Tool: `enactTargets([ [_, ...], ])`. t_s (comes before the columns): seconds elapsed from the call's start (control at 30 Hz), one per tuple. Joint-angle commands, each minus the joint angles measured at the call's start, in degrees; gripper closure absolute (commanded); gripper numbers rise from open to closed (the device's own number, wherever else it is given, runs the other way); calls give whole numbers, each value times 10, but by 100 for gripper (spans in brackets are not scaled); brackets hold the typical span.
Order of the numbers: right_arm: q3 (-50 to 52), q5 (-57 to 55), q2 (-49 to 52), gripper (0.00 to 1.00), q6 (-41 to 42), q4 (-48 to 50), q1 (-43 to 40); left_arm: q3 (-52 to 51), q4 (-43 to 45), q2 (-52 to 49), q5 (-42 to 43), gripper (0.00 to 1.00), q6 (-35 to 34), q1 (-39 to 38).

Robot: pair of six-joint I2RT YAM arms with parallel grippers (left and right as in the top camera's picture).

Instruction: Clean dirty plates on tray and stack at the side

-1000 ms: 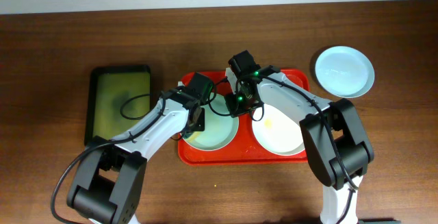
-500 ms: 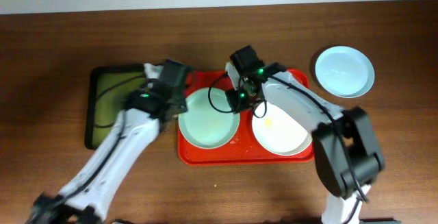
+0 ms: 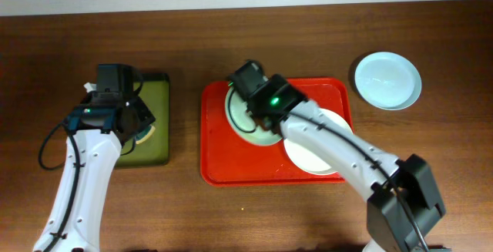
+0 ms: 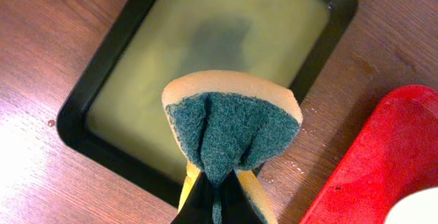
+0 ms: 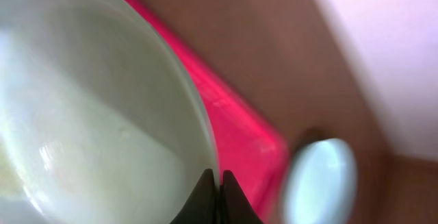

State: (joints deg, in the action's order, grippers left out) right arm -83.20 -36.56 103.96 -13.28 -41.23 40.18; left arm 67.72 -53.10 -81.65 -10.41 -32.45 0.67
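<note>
My right gripper lifts to the right in the overhead view next, then goes down onto a mint-blue plate point(image 5: 320, 181) to release, as that plate rests beside the tray.
The red tray point(image 3: 223, 163) lies mid-table. My right gripper point(image 3: 258, 107) is shut on the rim of a pale mint plate point(image 3: 239, 117), which sits at the tray's back and is partly hidden by the arm. In the right wrist view the shut fingertips point(image 5: 216, 183) pinch that plate's point(image 5: 96, 114) edge over the tray point(image 5: 239, 138). A white plate point(image 3: 308, 159) lies in the tray's right half, partly under the arm. A second mint-blue plate point(image 3: 387, 80) rests on the table at the right. My left gripper point(image 3: 132, 125) is shut on a green-and-yellow sponge point(image 4: 233, 125) over the green tray.
A black-rimmed green tray point(image 3: 158, 140) holding yellowish liquid point(image 4: 219, 53) lies at the left. The red tray's corner point(image 4: 383, 155) shows in the left wrist view. The right arm stretches across the red tray from the front right. The wall runs along the table's back edge.
My left arm has swung left off the red tray, carrying the sponge over the green tray. My right gripper has shifted left, and the mint plate has moved towards the tray's back.
</note>
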Motion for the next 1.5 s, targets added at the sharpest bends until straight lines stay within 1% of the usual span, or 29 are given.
enactTargets([
  [0.0,-17,-244,-24,96,-107,33,57,9,0,6,27,100,-1,23],
  [0.07,-17,-301,-24,96,-150,63,79,9,-1,6,27,100,-1,25],
  [0.2,-17,-369,-24,96,-239,128,110,9,-4,6,27,100,3,25],
  [0.3,-17,-390,-24,96,-297,162,124,9,-4,6,27,100,8,25],
  [0.37,-17,-392,-24,96,-319,170,128,9,-4,6,27,100,8,25],
  [0.47,-17,-405,-24,96,-326,170,128,9,-4,6,27,100,8,25],
  [0.6,-17,-419,-24,96,-361,171,129,9,-4,6,27,100,8,25],
  [0.83,-17,-420,-24,96,-361,171,129,9,-4,6,27,100,8,25],
  [1.0,-17,-422,-24,96,-388,171,129,9,-3,6,27,100,8,25],
  [1.17,-17,-422,-24,96,-393,171,129,8,-2,6,27,100,8,25],
  [1.47,-17,-428,-24,96,-424,228,129,8,-1,6,27,100,8,25],
])
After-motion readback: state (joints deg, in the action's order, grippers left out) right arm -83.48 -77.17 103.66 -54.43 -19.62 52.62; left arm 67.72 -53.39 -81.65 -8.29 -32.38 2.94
